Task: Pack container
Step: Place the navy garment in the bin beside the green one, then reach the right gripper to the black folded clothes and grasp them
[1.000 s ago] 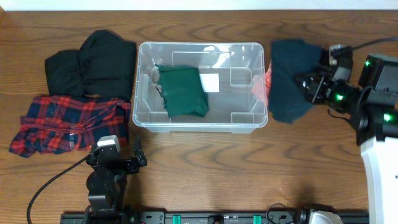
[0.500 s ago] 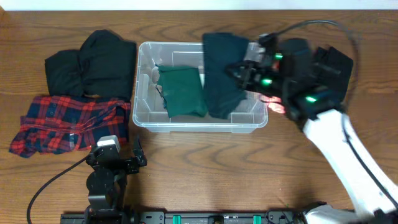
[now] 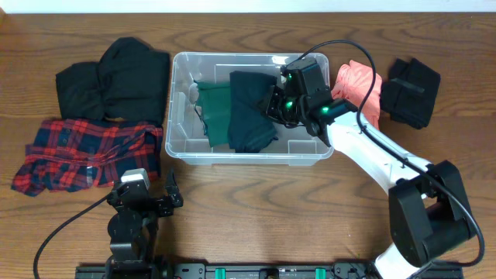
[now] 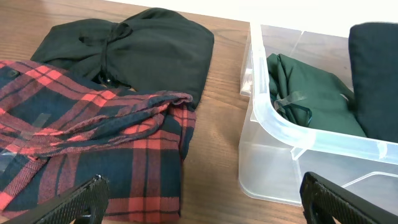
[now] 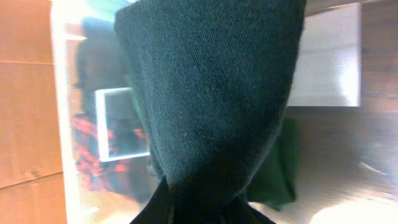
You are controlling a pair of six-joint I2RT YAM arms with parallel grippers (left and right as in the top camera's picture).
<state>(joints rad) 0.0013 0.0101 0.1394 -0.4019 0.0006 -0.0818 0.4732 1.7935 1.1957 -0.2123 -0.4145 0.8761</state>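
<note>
Next, my right gripper moves down into the bin, away from the green garment [image 3: 213, 115] toward the coral garment's side, since that end of the bin is still empty.
The container [image 3: 246, 155] is a clear plastic bin at the table's centre, and a green garment [image 3: 213, 115] lies in its left half. My right gripper [image 3: 277, 102] is over the bin, shut on a dark teal garment [image 3: 249, 116] that hangs down into the middle beside the green one. In the right wrist view the teal cloth [image 5: 211, 93] fills the frame, pinched at my right gripper [image 5: 200, 210], with the bin's white label [image 5: 121, 127] behind. My left gripper [image 3: 147, 194] rests open near the front edge; in its own view the left gripper [image 4: 205, 205] holds nothing, facing the container's corner [image 4: 267, 121].
Left of the bin lie a black garment [image 3: 116, 77] and a red plaid shirt [image 3: 85, 151]. Right of the bin lie a coral garment [image 3: 358, 84] and a folded black garment [image 3: 411, 91]. The right arm's white link [image 3: 372, 155] crosses the table by the bin's right corner.
My right arm swung left from beside the bin to over it, carrying the dark teal garment inside. The coral and black garments on the right came into view. The left arm stayed still.
</note>
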